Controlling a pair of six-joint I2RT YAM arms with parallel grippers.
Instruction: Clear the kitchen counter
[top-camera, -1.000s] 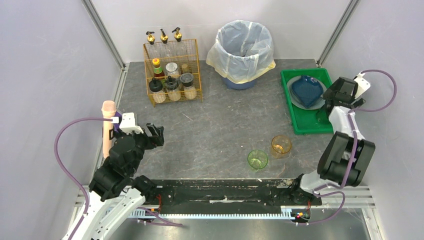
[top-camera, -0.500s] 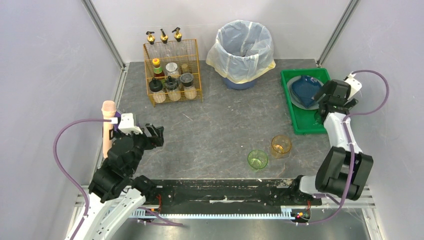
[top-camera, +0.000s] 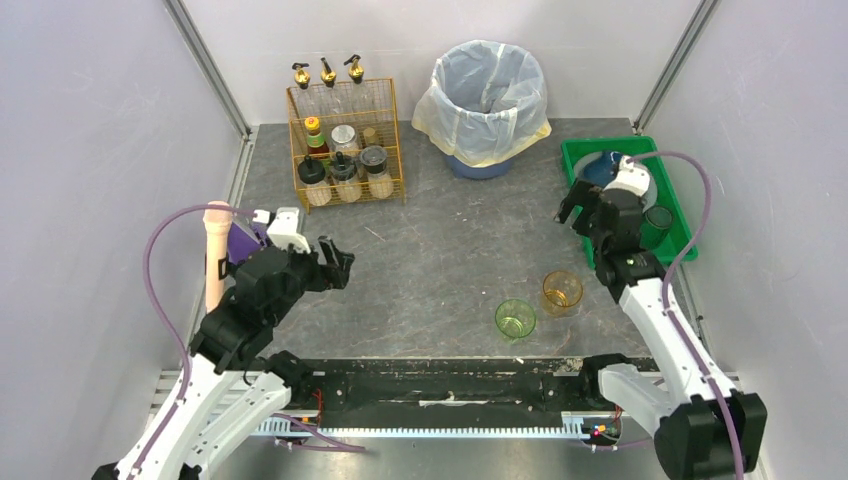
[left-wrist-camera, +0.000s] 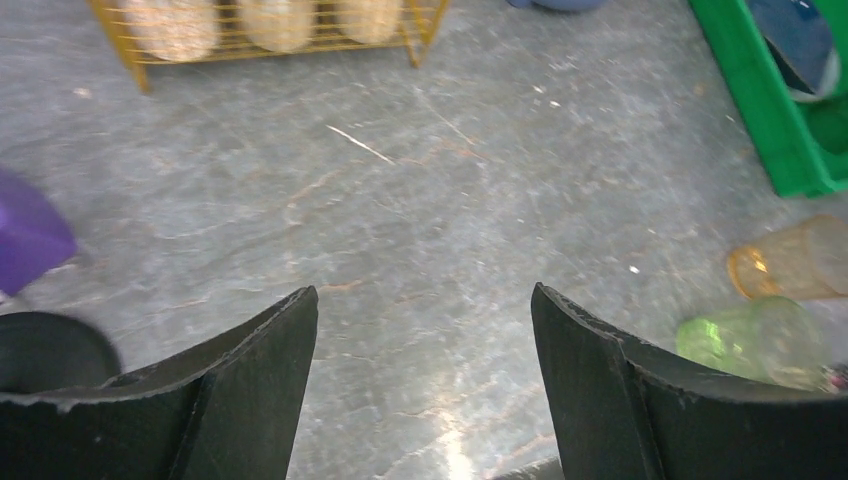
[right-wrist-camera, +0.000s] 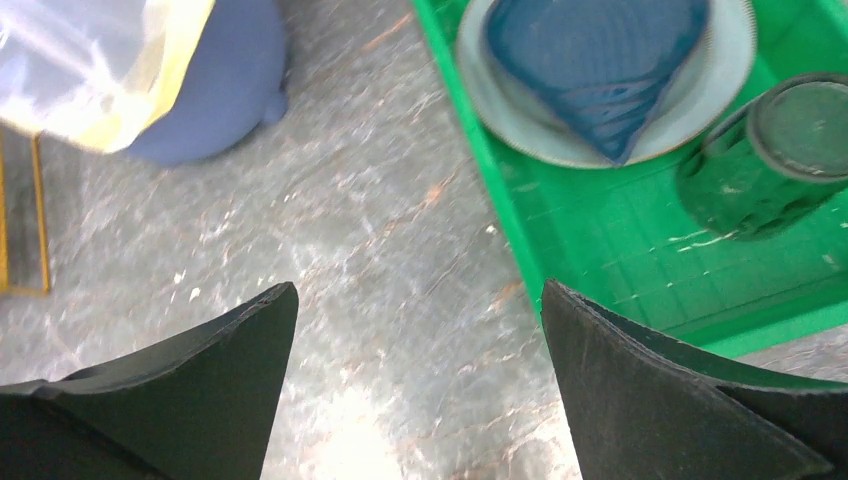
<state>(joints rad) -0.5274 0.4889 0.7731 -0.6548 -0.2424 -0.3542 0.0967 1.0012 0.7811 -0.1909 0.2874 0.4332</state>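
Observation:
The upright green cup stands below the left gripper and to the gripper's right in the top view, so the left gripper should next cross over to the cup and lower onto its nearest rim edge.
The kitchen counter is a dark grey veined slab. A green cup and an orange cup stand on it near the front right; both also show in the left wrist view, green and orange. My left gripper is open and empty above the counter's left side. My right gripper is open and empty over the counter, beside the green tray's left edge. The tray holds a grey plate with a blue dish and a dark green cup.
A yellow wire rack of jars and bottles stands at the back left. A bin lined with a plastic bag stands at the back centre. A pink bottle and a purple object sit at the left edge. A black rail runs along the front.
My right gripper has swung left and forward, from over the tray's right side to the counter beside it; a dark green cup now shows in the tray. My left gripper has moved slightly right.

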